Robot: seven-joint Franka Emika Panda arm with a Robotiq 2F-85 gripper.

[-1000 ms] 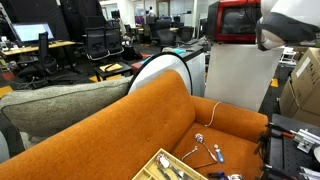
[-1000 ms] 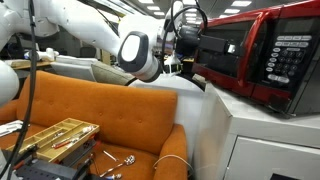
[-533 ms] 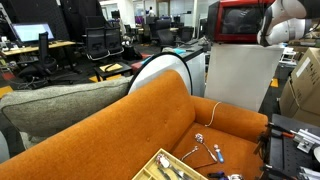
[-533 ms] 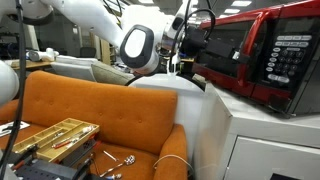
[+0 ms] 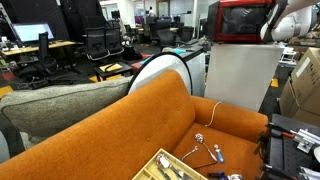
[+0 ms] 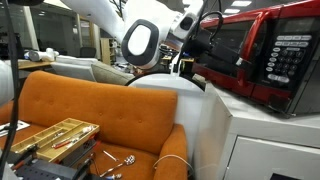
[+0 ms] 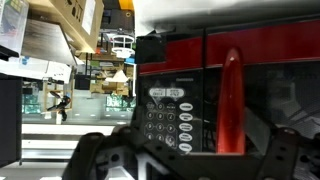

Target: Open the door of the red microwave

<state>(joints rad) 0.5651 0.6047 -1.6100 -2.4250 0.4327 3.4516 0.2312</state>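
Observation:
I will move my gripper to the right in the wrist view next, to centre it on the vertical red handle (image 6: pixel 248 43) (image 7: pixel 232 100). The handle is off the middle of its open fingers.
The red microwave (image 6: pixel 265 60) stands on a white pedestal (image 6: pixel 260 140); it also shows in an exterior view (image 5: pixel 238 22). Its door (image 6: pixel 228 55), a red frame around dark glass, looks shut. In the wrist view I see the door's dark glass (image 7: pixel 285 90), a vertical red handle (image 7: pixel 232 100) and the keypad (image 7: pixel 165 115) close ahead. My gripper (image 6: pixel 205 25) hovers at the door's outer edge, just in front of it. In the wrist view my gripper (image 7: pixel 185 165) is open and empty, its fingers spread wide below the keypad and handle.
An orange sofa (image 5: pixel 150 120) stands beside the pedestal, with a grey cushion (image 5: pixel 60 105) behind it. A tray of cutlery (image 6: pixel 55 135) and loose spoons (image 5: pixel 205 152) lie on the seat. Cardboard boxes (image 5: pixel 305 85) stand by the pedestal.
My arm has risen and moved in toward the microwave's front. The gripper now sits closer to the door. The microwave and door have not moved.

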